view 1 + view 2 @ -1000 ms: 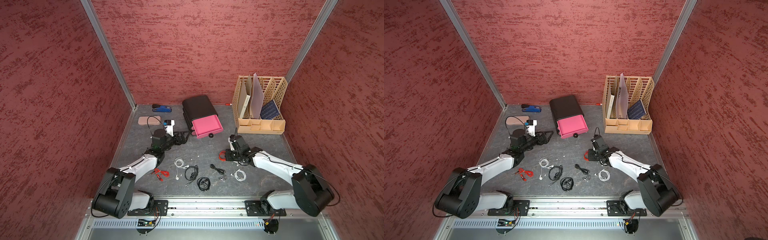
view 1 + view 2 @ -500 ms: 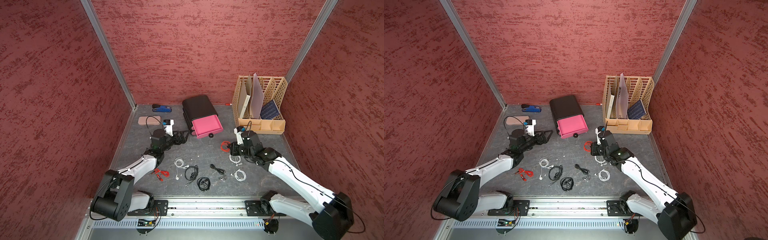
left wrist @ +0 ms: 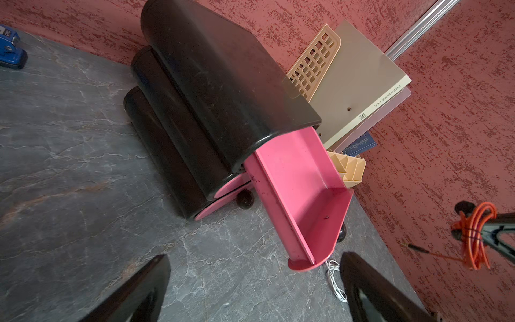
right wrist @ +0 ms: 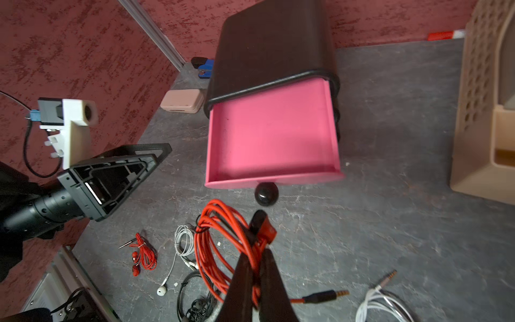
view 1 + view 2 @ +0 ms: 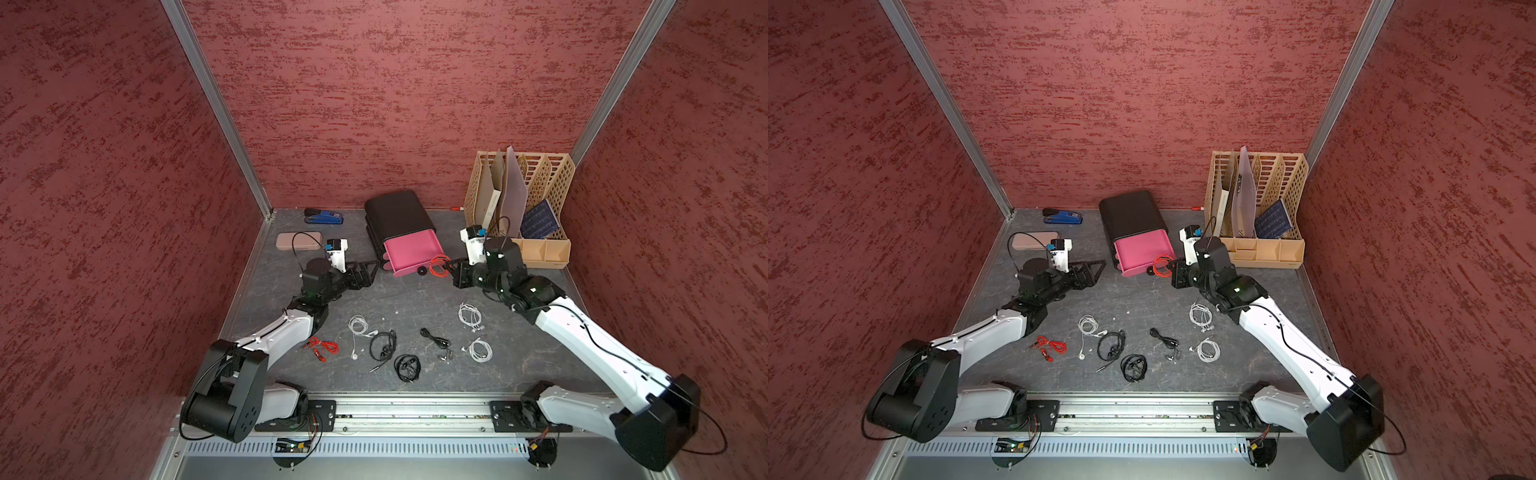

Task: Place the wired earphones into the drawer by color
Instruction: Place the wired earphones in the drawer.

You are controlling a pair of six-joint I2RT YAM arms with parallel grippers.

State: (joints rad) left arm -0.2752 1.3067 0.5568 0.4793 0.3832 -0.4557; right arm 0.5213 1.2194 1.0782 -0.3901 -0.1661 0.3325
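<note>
Next, my right gripper moves outward past the drawer's knob and over the pink drawer's bottom to release the coil of red earphones, since that drawer stands open and bare.
The black drawer cabinet [image 5: 397,214] stands at the back with its top pink drawer [image 5: 411,253] pulled out and bare inside [image 4: 273,133]. My right gripper [image 5: 448,268] [image 4: 257,252] is shut on a coil of red wired earphones [image 4: 217,245] [image 5: 1162,266], held in the air just in front of the drawer's knob [image 4: 266,193]. My left gripper [image 5: 370,270] [image 3: 255,256] is open and holds nothing, raised well above the table by the cabinet's front left. Several more earphones lie near the front: red [image 5: 322,347], white [image 5: 359,326] [image 5: 469,313] and black [image 5: 407,368].
A beige lattice file rack [image 5: 536,195] with folders stands at the back right, close to my right wrist. A blue stapler [image 5: 324,216] and a pinkish case [image 5: 299,241] lie at the back left. Red walls close in the table on three sides.
My right gripper has lifted the red coil off the table and carried it back and left to the open drawer's front. The left arm has stayed where it was.
</note>
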